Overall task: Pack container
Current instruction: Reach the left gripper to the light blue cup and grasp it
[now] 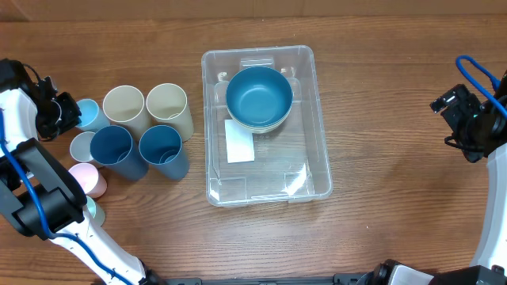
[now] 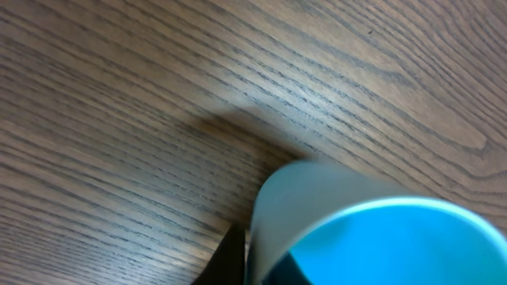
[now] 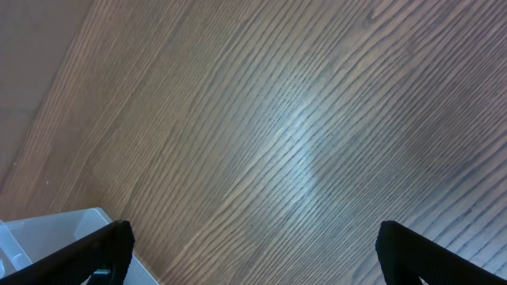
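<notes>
The bottom of the container is bare beside the blue bowl, so my left gripper will next lift the cup, carry it past the blue bowl, lower it there and let go of the cup's rim.
The clear rectangular container (image 1: 314, 162) sits mid-table with a white label (image 1: 239, 141) on its base. A blue bowl (image 1: 259, 96) lies in its far end, nested on a paler bowl. My left gripper (image 1: 68, 113) is at the far left, on a light blue cup (image 1: 87, 112). In the left wrist view one finger is outside the cup's wall (image 2: 317, 198) and one inside, so the gripper (image 2: 257, 265) is pinching the rim. My right gripper (image 1: 463, 131) is open and empty over bare wood at the far right; in the right wrist view its fingers (image 3: 253, 237) are wide apart.
Left of the container stand two beige cups (image 1: 123, 107) (image 1: 168, 105), two dark blue cups (image 1: 112, 149) (image 1: 162, 148), a pale grey cup (image 1: 81, 146) and a pink cup (image 1: 87, 179). A corner of the container (image 3: 47, 237) shows in the right wrist view.
</notes>
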